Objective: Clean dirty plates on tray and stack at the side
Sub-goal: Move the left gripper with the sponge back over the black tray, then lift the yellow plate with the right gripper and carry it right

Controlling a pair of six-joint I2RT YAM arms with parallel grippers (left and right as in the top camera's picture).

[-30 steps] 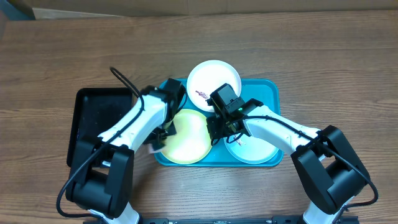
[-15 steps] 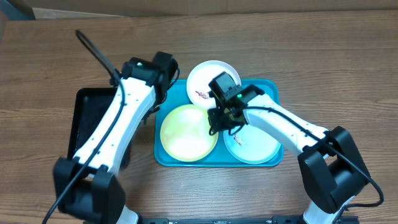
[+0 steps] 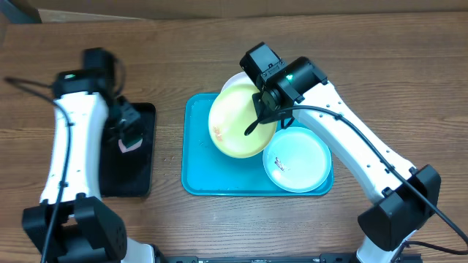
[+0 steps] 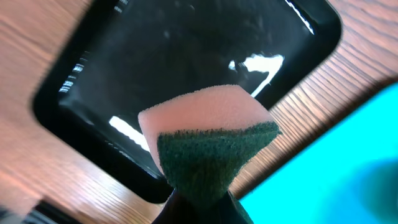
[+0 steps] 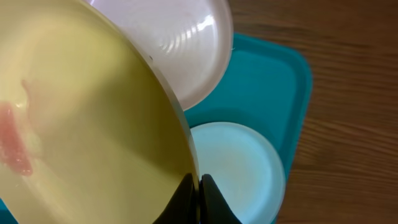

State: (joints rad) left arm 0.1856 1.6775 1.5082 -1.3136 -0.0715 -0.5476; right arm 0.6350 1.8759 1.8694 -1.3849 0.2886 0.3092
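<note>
The robot's right gripper will next swing to its right in the overhead view, to the clear wood past the turquoise tray, then lower and release the plate.
My right gripper is shut on the rim of the yellow-green plate and holds it lifted and tilted over the turquoise tray. A red smear shows on its face. The white plate lies mostly hidden behind it at the tray's far edge. The pale mint plate lies flat on the tray's right side. My left gripper is shut on a pink and green sponge above the black tray.
The black tray lies on the wooden table left of the turquoise tray, with a strip of bare wood between them. A cable trails from the left arm at the far left.
My right gripper has lifted and tilted the yellow-green plate up off the tray. My left arm has swung left from the tray to over the black tray, carrying the sponge.
</note>
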